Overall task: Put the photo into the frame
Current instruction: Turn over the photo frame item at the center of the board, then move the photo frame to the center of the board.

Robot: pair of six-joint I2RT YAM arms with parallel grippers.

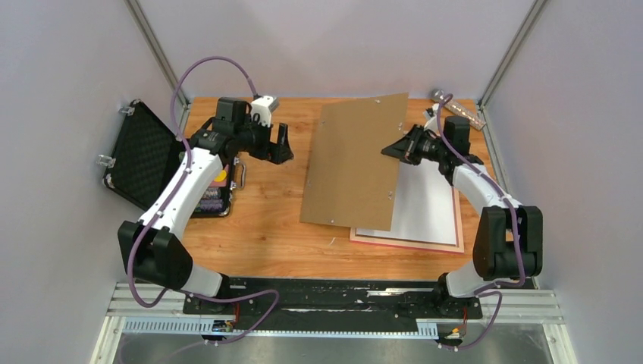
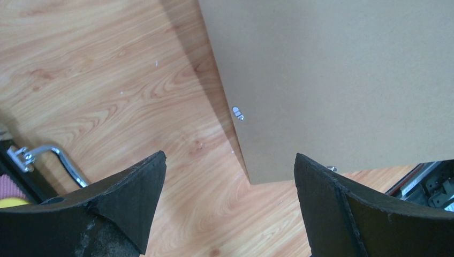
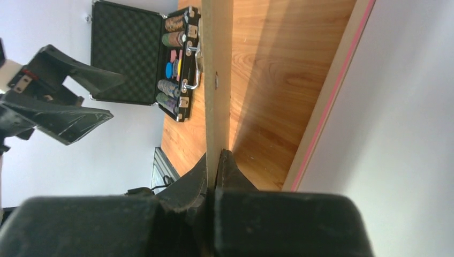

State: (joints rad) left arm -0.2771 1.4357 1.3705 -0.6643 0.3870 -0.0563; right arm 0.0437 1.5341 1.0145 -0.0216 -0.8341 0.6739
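Note:
My left gripper moves to the right in the top view and down onto the frame's bar facing the case next, since my right gripper holds the board (image 1: 352, 163).
The pink frame (image 1: 406, 243) lies flat on the right half of the table, and its pink rail (image 3: 327, 93) shows in the right wrist view. A white sheet (image 1: 425, 201) fills it; no printed picture shows, so I cannot tell if it is the photo. A plain brown backing board (image 1: 352, 163) is tilted up over the frame's left part. My right gripper (image 1: 396, 149) is shut on the board's right edge (image 3: 217, 64), its fingertips (image 3: 218, 158) pinching it. My left gripper (image 1: 282, 145) hovers open left of the board, nothing between its fingers (image 2: 230, 160), with the board's corner (image 2: 342, 80) ahead.
An open black case (image 1: 152, 155) with poker chips (image 3: 171, 69) sits at the table's left edge, its metal handle (image 2: 59, 160) facing the middle. A small clear object (image 1: 459, 111) lies at the back right corner. Grey walls and metal posts enclose the table.

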